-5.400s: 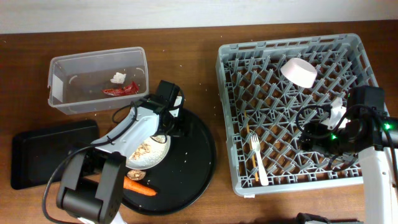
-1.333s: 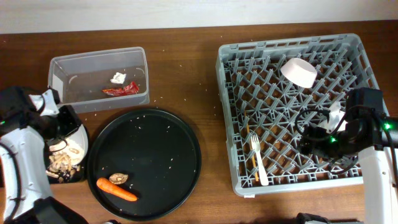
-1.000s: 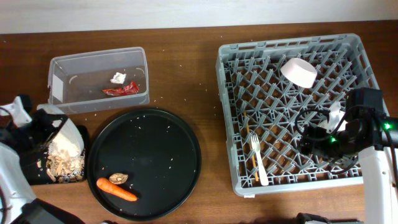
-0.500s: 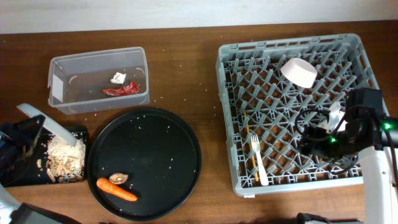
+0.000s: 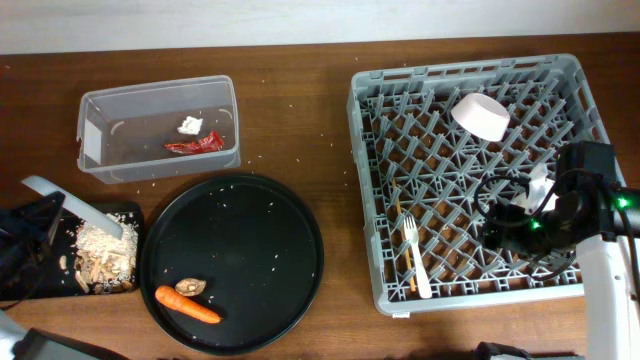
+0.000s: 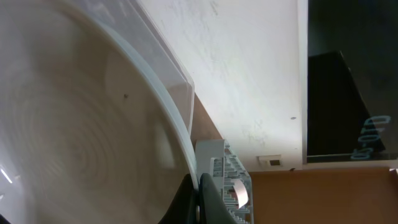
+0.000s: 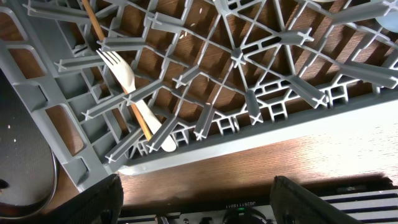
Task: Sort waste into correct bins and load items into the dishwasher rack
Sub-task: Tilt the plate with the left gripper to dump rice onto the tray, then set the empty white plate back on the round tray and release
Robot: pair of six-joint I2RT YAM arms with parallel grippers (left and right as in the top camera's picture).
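The left gripper shifts to the right in the overhead view next, levels the plate and lowers it onto the round tray's bare part, clear of the carrot.
My left gripper is shut on the rim of the white plate, which is tipped steeply on edge over the black rectangular tray. Rice and shredded food lie in that tray. In the left wrist view the plate covers the left half of the frame, with the fingers pinching its edge. The clear tub holds the red wrapper and the tissue. My right gripper hangs open over the front edge of the dishwasher rack, near the fork and chopsticks.
The round black tray carries the carrot and a brown lump, with scattered rice grains. A white bowl lies tilted in the rack's far part. Bare wooden table lies between the round tray and the rack.
The plate has tipped up further and shifted left, and the food has slid off it into the black tray. The right arm has not moved.
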